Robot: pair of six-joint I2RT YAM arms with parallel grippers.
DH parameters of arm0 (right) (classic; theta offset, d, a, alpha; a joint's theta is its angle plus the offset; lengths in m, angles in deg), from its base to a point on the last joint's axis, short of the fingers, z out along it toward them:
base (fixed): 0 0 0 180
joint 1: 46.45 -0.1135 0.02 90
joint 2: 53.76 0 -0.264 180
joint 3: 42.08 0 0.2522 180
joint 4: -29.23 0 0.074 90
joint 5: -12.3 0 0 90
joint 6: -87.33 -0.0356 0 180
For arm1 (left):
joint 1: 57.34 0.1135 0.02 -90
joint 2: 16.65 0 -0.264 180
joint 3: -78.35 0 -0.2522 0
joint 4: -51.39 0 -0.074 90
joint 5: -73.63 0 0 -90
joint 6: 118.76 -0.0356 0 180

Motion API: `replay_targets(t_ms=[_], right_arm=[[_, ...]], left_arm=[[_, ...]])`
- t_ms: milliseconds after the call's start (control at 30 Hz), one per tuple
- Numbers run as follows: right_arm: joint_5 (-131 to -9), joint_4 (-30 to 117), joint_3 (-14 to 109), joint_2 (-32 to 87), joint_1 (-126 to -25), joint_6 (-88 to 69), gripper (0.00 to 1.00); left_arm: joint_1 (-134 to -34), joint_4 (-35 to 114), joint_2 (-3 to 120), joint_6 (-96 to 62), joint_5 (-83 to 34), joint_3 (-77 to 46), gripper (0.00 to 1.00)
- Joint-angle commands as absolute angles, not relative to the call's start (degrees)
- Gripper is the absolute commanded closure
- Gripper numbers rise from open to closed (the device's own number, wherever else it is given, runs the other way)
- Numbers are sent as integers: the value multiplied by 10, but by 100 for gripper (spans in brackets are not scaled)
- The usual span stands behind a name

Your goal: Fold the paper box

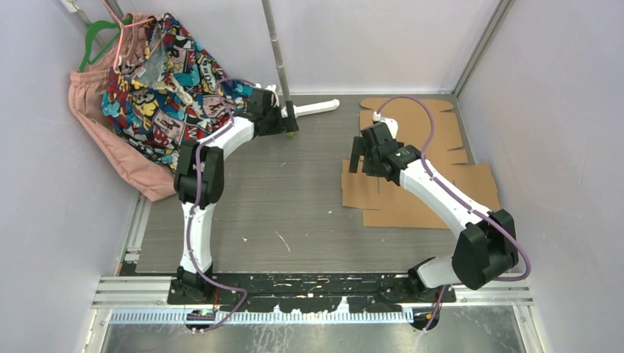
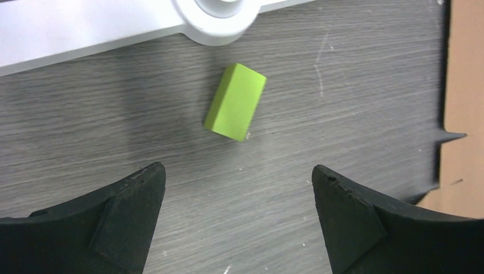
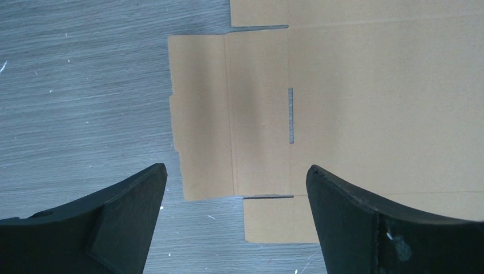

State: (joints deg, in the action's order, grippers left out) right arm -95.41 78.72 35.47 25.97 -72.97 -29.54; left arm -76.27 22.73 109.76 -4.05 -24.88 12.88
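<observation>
The small green block (image 1: 291,134) (image 2: 236,103) is in line with the gap between the open fingers. My left gripper should go down onto it next and close across its narrow width.
The paper box (image 1: 368,195) is a flat brown die-cut cardboard sheet lying unfolded on the right half of the grey table. In the right wrist view its left flap, creases and a narrow slot (image 3: 290,114) show. My right gripper (image 1: 366,158) hovers open over the sheet's left edge, and in its wrist view (image 3: 235,169) there is nothing between the fingers. My left gripper (image 1: 291,123) is open at the back middle of the table, away from the sheet. Its wrist view (image 2: 237,171) shows bare table between the fingers and the cardboard's edge (image 2: 465,68) at the far right.
A small green block (image 2: 235,101) lies just ahead of the left gripper, beside a white stand base (image 2: 217,23) with a metal pole (image 1: 276,51). A colourful patterned cloth (image 1: 162,81) and pink garment (image 1: 110,140) hang at the back left. Walls enclose the table.
</observation>
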Motion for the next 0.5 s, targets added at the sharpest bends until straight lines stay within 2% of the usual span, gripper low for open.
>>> replay_targets(t_ms=[0,333,467], right_arm=[[-942,774,360,273,-732,-293,3],[-924,767,380,319,-732,-295,3],[-914,764,390,331,-733,-298,3]], left_arm=[[-761,244,1103,-63,-210,173,0],[-785,266,1140,-114,-137,189,0],[-790,272,1157,-122,-135,194,7]])
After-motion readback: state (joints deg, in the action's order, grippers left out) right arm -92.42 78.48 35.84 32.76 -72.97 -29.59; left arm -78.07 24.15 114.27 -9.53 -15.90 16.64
